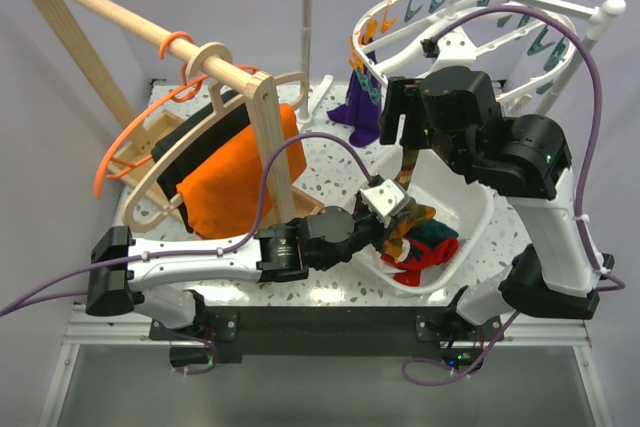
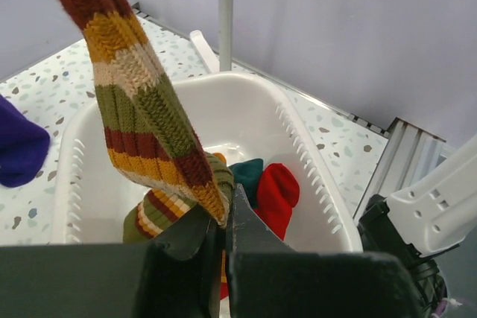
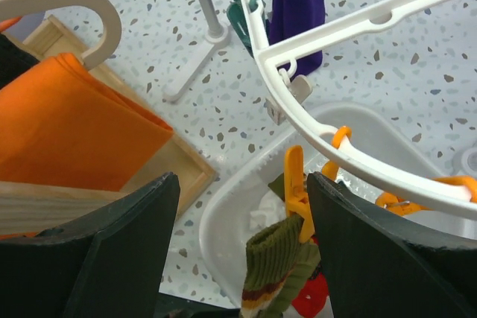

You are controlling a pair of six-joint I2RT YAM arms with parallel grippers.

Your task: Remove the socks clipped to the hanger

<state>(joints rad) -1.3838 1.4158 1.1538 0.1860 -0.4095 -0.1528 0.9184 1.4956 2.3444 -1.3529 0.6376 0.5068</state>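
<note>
I will next lower my left gripper from the orange clip and release the striped sock onto the socks in the basin [image 2: 270,193], as they lie below that gripper.
The white oval hanger [image 1: 480,7] hangs at the back right; its frame [image 3: 335,57] crosses the right wrist view. An orange clip [image 3: 296,191] holds a brown-striped sock [image 3: 279,269] by its cuff. My right gripper [image 3: 242,184] stands open around that clip, which sits close to the right finger [image 3: 373,251]. The striped sock [image 2: 141,102] stretches down to my left gripper [image 2: 223,217], which is shut on its lower end above the basin. A purple sock [image 1: 362,107] is still clipped to the hanger. Red [image 2: 277,191], dark green [image 2: 246,171] and striped [image 2: 160,210] socks lie in the basin.
The white basin [image 1: 478,209] sits under the hanger at centre right. A wooden rack with coat hangers [image 1: 265,107] carries orange [image 1: 235,177] and black cloths at left, with a thin orange hanger [image 1: 130,147]. A white stand pole [image 1: 308,27] rises behind.
</note>
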